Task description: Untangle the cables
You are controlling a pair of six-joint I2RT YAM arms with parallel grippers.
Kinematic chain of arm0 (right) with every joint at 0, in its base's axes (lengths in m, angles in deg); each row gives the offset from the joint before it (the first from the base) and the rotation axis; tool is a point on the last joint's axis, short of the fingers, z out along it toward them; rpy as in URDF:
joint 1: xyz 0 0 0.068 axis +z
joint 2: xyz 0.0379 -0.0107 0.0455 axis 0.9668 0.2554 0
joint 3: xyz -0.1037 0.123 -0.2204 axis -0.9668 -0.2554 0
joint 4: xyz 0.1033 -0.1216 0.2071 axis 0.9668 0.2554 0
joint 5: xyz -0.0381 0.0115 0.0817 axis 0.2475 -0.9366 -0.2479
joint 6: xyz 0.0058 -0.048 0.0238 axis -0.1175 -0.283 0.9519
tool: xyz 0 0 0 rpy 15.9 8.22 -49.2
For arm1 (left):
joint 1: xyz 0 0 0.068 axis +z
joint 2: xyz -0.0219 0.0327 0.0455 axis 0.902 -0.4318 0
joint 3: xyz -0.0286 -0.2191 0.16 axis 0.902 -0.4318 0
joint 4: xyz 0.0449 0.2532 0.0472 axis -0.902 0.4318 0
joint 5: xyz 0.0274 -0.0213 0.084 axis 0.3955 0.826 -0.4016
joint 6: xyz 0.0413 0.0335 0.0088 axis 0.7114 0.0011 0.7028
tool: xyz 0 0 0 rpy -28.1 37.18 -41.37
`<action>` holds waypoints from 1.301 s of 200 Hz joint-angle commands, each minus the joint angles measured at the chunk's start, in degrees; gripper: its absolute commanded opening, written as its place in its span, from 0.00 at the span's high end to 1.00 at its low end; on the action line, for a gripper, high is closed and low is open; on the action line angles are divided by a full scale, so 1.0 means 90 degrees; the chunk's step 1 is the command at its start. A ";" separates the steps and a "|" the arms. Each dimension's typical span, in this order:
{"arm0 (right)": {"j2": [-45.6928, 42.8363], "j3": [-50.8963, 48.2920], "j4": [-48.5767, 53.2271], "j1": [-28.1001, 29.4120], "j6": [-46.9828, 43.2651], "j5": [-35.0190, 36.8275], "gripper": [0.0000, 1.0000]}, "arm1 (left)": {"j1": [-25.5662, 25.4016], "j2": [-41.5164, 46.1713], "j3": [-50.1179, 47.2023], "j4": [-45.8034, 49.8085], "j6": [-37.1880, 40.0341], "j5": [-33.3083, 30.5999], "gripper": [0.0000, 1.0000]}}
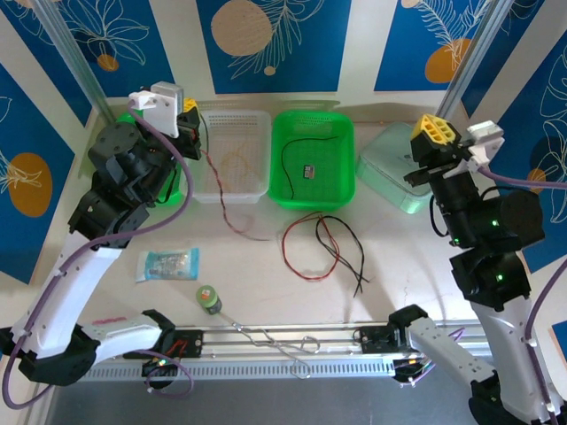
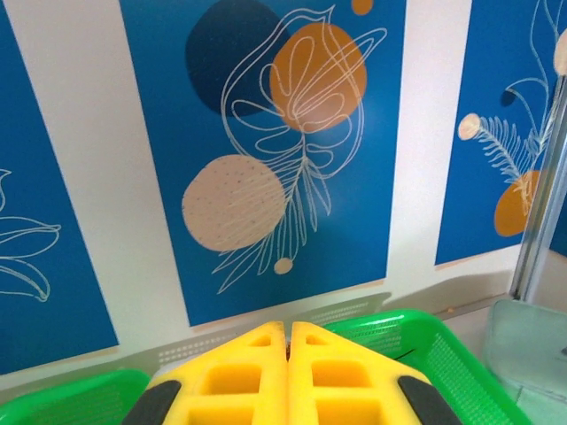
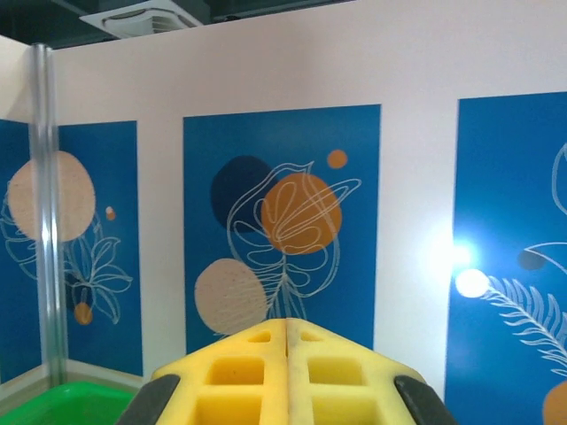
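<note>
The red-and-black cable hangs from my left gripper, so my right gripper will open its fingers and swing over towards it.
A tangle of red and black cables (image 1: 323, 248) lies on the table in front of the green basket (image 1: 288, 190). One thin red-and-black cable (image 1: 221, 199) rises from the table over the white basket (image 1: 261, 190) to my left gripper (image 1: 193, 115). That gripper is raised and shut, with a dark bit of the cable pinched at its tips (image 2: 288, 326). A yellow-tan cable (image 1: 235, 164) lies in the white basket, and a black cable (image 1: 297, 146) lies in the green one. My right gripper (image 1: 434, 131) is raised at the right and shut on nothing (image 3: 286, 322).
A pale green box (image 1: 390, 173) sits under the right gripper. A blue packet (image 1: 166, 264), a small green round thing (image 1: 209, 299) and a bent silver wire (image 1: 283, 341) lie near the front rail (image 1: 266, 354). Patterned walls close off the back.
</note>
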 commanded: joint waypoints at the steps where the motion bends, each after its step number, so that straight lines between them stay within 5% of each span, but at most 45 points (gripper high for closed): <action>1: 0.0011 0.0026 0.0332 -0.0196 0.0127 -0.0124 1.00 | 0.0145 0.0107 0.0124 0.0262 0.0085 0.0626 1.00; 32: 0.0493 0.0341 0.1016 -0.0299 0.0434 -0.2147 1.00 | 0.0151 -0.0137 0.0530 0.0820 -0.0168 0.1097 1.00; 61: 0.1097 0.0335 0.0860 -0.0144 0.0618 -0.3673 0.72 | 0.0145 -0.0201 0.0561 0.0856 -0.0286 0.1258 1.00; 86: 0.1649 0.0368 0.0530 0.0327 0.0562 -0.3800 0.56 | 0.0150 -0.0278 0.0621 0.0962 -0.0434 0.1525 1.00; 148: 0.2836 0.0483 0.0265 0.1873 -0.0630 -0.3106 0.46 | 0.0145 -0.0465 0.0643 0.1034 -0.1009 0.2175 1.00; 206: 0.3196 0.0339 -0.0309 0.1905 -0.0203 -0.3526 0.39 | 0.0148 -0.0514 0.0616 0.1004 -0.1203 0.2492 1.00; 241: 0.2905 0.0086 -0.1184 0.1118 0.1165 -0.5092 0.36 | 0.0148 -0.0486 0.0623 0.1081 -0.1056 0.2666 1.00; 260: 0.2879 0.0208 -0.1125 0.0894 0.1300 -0.5298 0.35 | 0.0150 -0.0494 0.0624 0.1092 -0.0937 0.2981 1.00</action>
